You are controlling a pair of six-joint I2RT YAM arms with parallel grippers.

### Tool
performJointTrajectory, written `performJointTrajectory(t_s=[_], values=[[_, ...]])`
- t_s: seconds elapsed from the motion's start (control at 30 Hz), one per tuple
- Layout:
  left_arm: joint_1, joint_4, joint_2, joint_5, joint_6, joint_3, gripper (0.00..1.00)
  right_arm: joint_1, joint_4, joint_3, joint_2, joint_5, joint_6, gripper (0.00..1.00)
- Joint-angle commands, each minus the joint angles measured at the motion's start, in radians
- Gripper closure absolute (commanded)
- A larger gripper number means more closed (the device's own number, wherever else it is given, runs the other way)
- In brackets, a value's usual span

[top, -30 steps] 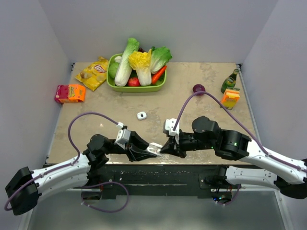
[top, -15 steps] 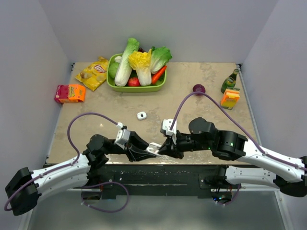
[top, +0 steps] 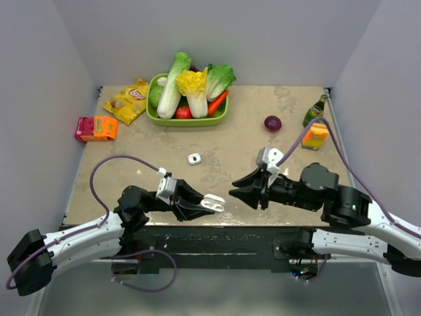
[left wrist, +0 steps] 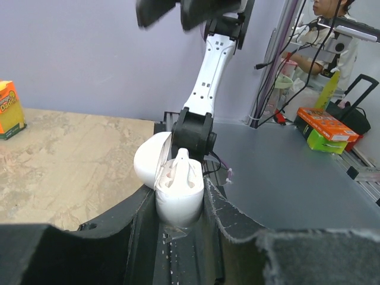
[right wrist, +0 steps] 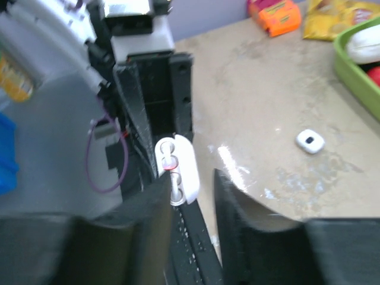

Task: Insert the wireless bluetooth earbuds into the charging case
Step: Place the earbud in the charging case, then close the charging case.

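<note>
My left gripper moves outward and down next and releases the case on the tabletop beside the other white case (top: 214, 169), since that spot lies below and outward of it.
My left gripper (top: 209, 205) is shut on the white charging case (top: 214, 202) and holds it near the table's front edge. In the left wrist view the case (left wrist: 178, 196) stands upright between the fingers with its lid (left wrist: 149, 166) hinged open to the left. One white earbud (left wrist: 181, 159) sits in the case with its stem poking up. My right gripper (top: 239, 195) is open and empty, a short way right of the case. In the right wrist view (right wrist: 193, 181) the case (right wrist: 185, 161) lies just beyond its fingertips. A small white device with a dark button lies on the table, also visible in the right wrist view (right wrist: 310, 141).
A green tray (top: 187, 119) of vegetables stands at the back, with a yellow chip bag (top: 128, 100) and an orange-pink box (top: 96, 128) to its left. A red onion (top: 272, 123), a green bottle (top: 316, 110) and an orange carton (top: 316, 135) are at the back right.
My right gripper has drawn back to the right, away from the case it was touching, and now stands open. The left gripper still holds the case in the same place.
</note>
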Motion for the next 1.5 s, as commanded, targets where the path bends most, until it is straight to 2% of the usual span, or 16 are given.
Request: performJointTrajectory(t_s=[0.0, 0.03, 0.07, 0.17, 0.27, 0.5, 0.9, 1.47], values=[[-0.004, 0.076, -0.003, 0.003, -0.013, -0.013, 1.0, -0.001, 0.078, 0.004, -0.02, 0.256, 0.076, 0.73], [-0.004, 0.076, -0.003, 0.003, -0.013, -0.013, 1.0, -0.001, 0.06, 0.004, -0.008, 0.297, 0.09, 0.78], [-0.006, 0.076, -0.004, 0.0, -0.012, -0.011, 1.0, 0.0, 0.052, 0.004, 0.006, 0.302, 0.096, 0.89], [-0.006, 0.079, -0.003, -0.004, -0.009, -0.01, 1.0, 0.0, 0.039, 0.004, 0.061, 0.291, 0.113, 0.97], [-0.007, 0.082, -0.003, -0.007, -0.007, -0.008, 1.0, -0.001, 0.038, 0.002, 0.104, 0.287, 0.125, 0.99], [-0.009, 0.09, -0.009, -0.012, -0.007, -0.01, 1.0, -0.001, 0.039, 0.005, 0.158, 0.247, 0.125, 1.0], [-0.009, 0.085, -0.017, -0.041, 0.004, -0.013, 1.0, -0.001, -0.007, 0.03, 0.23, 0.08, 0.092, 1.0], [-0.009, 0.071, 0.0, -0.09, 0.004, -0.011, 1.0, -0.001, 0.015, 0.002, 0.203, 0.035, 0.089, 1.0]])
